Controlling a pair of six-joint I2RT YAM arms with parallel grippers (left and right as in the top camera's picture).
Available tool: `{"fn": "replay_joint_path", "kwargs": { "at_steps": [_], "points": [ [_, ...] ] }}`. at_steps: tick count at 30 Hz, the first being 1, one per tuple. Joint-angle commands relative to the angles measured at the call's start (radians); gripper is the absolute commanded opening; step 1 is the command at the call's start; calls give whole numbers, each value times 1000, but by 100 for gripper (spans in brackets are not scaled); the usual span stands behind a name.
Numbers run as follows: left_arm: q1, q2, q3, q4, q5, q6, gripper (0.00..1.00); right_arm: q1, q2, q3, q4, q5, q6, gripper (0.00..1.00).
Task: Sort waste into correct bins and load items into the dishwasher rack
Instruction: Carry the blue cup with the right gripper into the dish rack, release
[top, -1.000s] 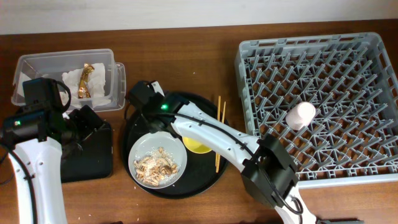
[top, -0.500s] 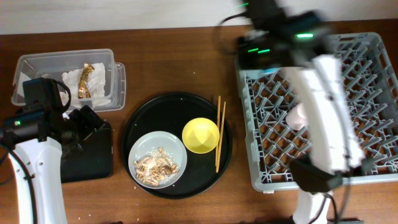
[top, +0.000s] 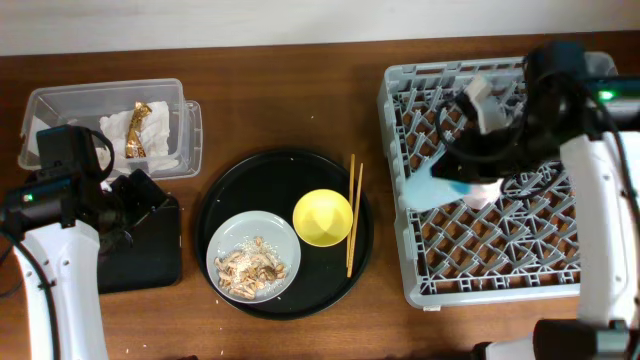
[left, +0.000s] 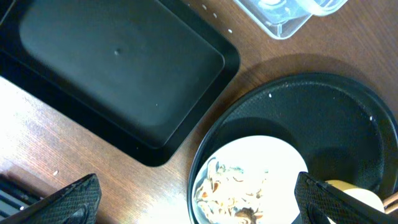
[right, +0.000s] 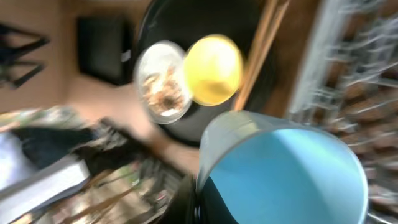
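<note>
The right gripper will next pull the small blue cup (top: 428, 187) back and down onto the near wires of the rack, because there is free space beside the pink cup (top: 486, 193).
My right gripper (top: 458, 180) is shut on the small blue cup (top: 428, 187), tilted over the left part of the grey dishwasher rack (top: 560, 250). The cup fills the lower right part of the right wrist view (right: 292, 174), held at its rim by the gripper (right: 205, 193). The pink cup (top: 486, 193) lies in the rack, partly hidden by the arm. The grey plate (top: 228, 250) with tan food scraps (top: 252, 266), the yellow bowl (top: 322, 218) and the chopsticks (top: 352, 215) are on the round black tray. My left gripper (left: 199, 205) is open and empty beside the black rectangular tray (left: 118, 68).
The clear box (top: 80, 100) at back left holds the white napkin (top: 110, 128) and the gold wrapper (top: 137, 128). The round black tray (top: 290, 165) sits between the bins and the rack. The left arm hangs over the black rectangular tray (top: 150, 260).
My right arm has swung from the round black tray across to the rack and now holds the blue cup over its left part. The left arm has not moved.
</note>
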Motion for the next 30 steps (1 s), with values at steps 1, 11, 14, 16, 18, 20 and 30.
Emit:
{"fn": "replay_joint_path", "kwargs": {
  "at_steps": [1, 11, 14, 16, 18, 20, 30],
  "points": [
    [4, 2, -1, 1, -7, -13, 99, -101, 0, -206, 14, -325, -243, 4],
    [4, 3, -1, 1, -7, -13, 99, -389, 4, -693, 117, -542, -540, 4],
    [4, 2, -1, 1, -7, -13, 99, -392, 27, -734, 143, -539, -541, 4],
    [4, 2, -1, 1, -7, -13, 99, -403, 51, -735, 159, -516, -538, 4],
    [4, 2, -1, 1, -7, -13, 99, -417, 72, -735, 160, -474, -538, 4],
    [4, 2, -1, 1, -7, -13, 99, -441, 84, -736, 160, -452, -539, 4],
    [4, 2, -1, 1, -7, -13, 99, -482, 85, -737, 167, -365, -538, 4]
  ]
}}
